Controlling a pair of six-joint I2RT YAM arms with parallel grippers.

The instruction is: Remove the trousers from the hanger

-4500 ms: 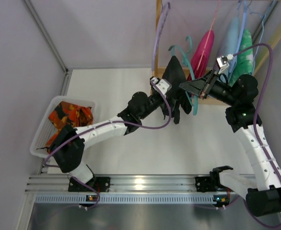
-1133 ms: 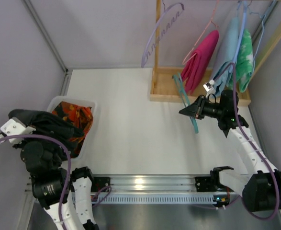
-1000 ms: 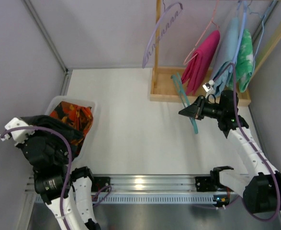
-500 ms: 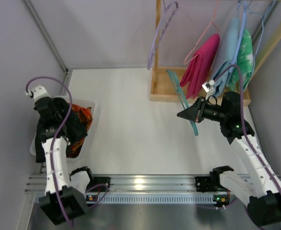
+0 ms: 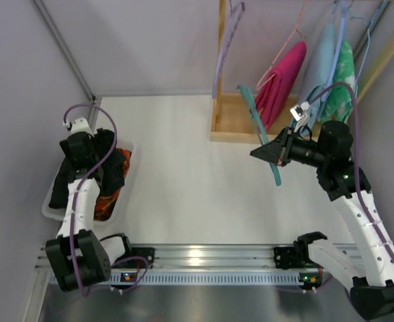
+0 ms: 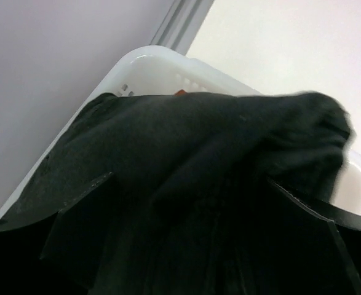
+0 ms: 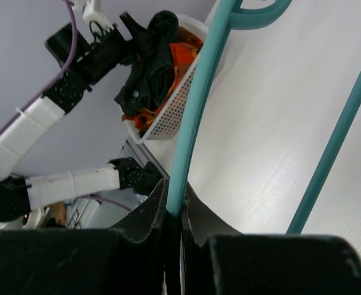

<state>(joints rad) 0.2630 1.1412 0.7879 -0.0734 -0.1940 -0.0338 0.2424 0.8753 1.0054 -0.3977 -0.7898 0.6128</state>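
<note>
The gap (image 5: 256, 37) beside the lilac hanger is above and outward of my right gripper, so I will lift the gripper outward and let go of the teal hanger in that gap.
The black trousers (image 5: 109, 168) lie in the white basket (image 5: 49, 209) at the left, beneath my left gripper. In the left wrist view the trousers (image 6: 186, 153) fill the frame. My left gripper (image 6: 189, 184) has its fingers spread wide, with the fabric lying beneath them in the basket. My right gripper (image 5: 258, 153) is shut on the bare teal hanger (image 5: 269, 151) and holds it above the table at the right. In the right wrist view the gripper (image 7: 175, 187) pinches the hanger's bar (image 7: 195, 110). The trousers (image 7: 146, 80) show far off over the basket (image 7: 174, 110).
An orange-black patterned cloth (image 5: 106, 201) lies in the basket. A wooden rack (image 5: 223, 127) stands at the back right with a lilac hanger (image 5: 225, 47), a magenta garment (image 5: 284, 74), and pale blue and green garments (image 5: 334, 67). A metal rail (image 5: 197, 258) runs along the near edge.
My left arm has swung the trousers from in front of the rack to over the basket. My right gripper has kept hold of the teal hanger and shifted only slightly.
</note>
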